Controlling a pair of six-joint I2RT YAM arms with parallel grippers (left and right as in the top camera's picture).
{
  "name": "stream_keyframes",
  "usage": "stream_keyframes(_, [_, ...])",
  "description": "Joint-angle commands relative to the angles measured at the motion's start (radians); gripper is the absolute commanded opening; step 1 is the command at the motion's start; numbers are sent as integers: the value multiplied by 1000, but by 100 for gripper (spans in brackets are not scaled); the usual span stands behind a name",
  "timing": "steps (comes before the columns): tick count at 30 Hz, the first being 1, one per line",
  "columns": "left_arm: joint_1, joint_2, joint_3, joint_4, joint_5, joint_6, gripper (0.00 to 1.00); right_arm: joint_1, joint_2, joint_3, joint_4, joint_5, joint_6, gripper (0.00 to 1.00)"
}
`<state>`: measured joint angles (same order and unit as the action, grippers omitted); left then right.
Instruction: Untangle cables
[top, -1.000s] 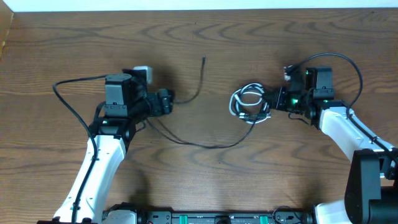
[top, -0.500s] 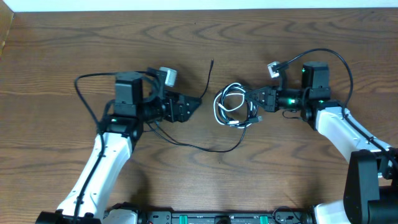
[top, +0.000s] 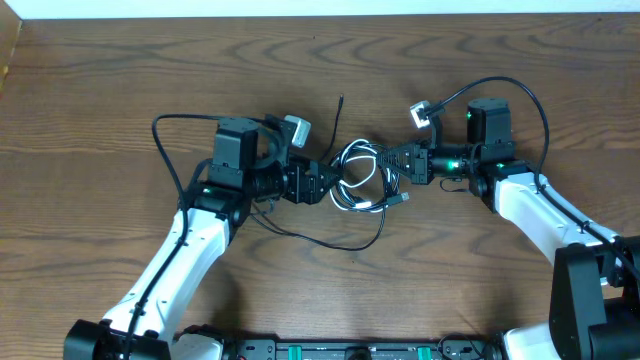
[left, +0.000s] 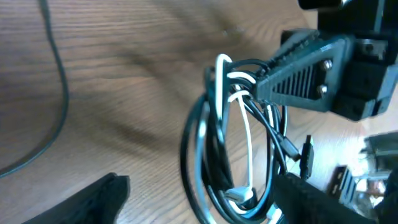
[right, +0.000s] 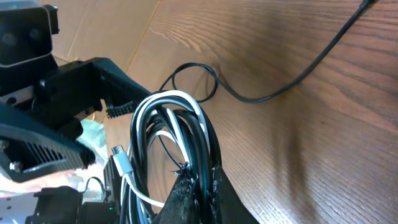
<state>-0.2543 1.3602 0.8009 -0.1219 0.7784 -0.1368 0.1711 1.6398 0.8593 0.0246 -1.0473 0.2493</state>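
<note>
The coil (top: 358, 178) hangs bunched between both grippers. Next, my right gripper pulls to the right in the overhead view, over bare wood, and lets go of the black pieces of cable.
The cables are a tangled coil (top: 358, 178) of black and white cords hanging between the two grippers at the table's middle. My right gripper (top: 392, 165) is shut on black strands at the coil's right side, and in the right wrist view its fingertips (right: 198, 186) pinch those strands. My left gripper (top: 322, 183) is open at the coil's left edge. In the left wrist view the coil (left: 233, 124) stands between its dark fingers (left: 93, 199), not clamped. A white plug (right: 121, 163) dangles from the coil. A long loose black cord (top: 330, 238) trails across the wood below the coil.
The loose cord's other end (top: 339, 102) points toward the far edge. Thick black arm wires loop behind the left arm (top: 165, 135) and above the right arm (top: 520, 92). A white strip (top: 320, 8) runs along the table's far edge.
Both arms have moved inward. The right gripper carried the coil to the left, and the left gripper came right until its fingers reached the coil, closing a little.
</note>
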Motion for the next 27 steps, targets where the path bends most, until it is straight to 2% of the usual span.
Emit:
stream_keyframes(1, [-24,5,5,18,-13,5,59,20,-21,5,23,-68,50,1])
stream_keyframes(3, [-35,6,5,28,-13,5,50,21,-21,5,42,-113,50,1])
stream_keyframes(5, [-45,6,5,41,-14,5,49,21,-21,5,55,-156,50,1])
stream_keyframes(6, [-48,6,5,43,-23,4,44,21,-21,5,55,-169,50,1])
stream_keyframes(7, [-52,6,5,45,-45,5,36,21,-21,5,54,-180,50,1])
stream_keyframes(9, [-60,6,5,45,-103,4,12,21,-21,5,54,-195,50,1])
stream_keyframes(10, [-60,6,5,45,-135,4,8,21,-21,5,54,-194,49,1])
stream_keyframes(15, [-52,5,5,61,-280,0,8,20,-20,5,38,-162,19,1])
stream_keyframes(18, [-34,5,5,74,-324,0,7,19,-20,5,2,-76,18,1])
stream_keyframes(27, [63,2,5,85,-323,-29,8,20,-20,5,-180,499,16,1])
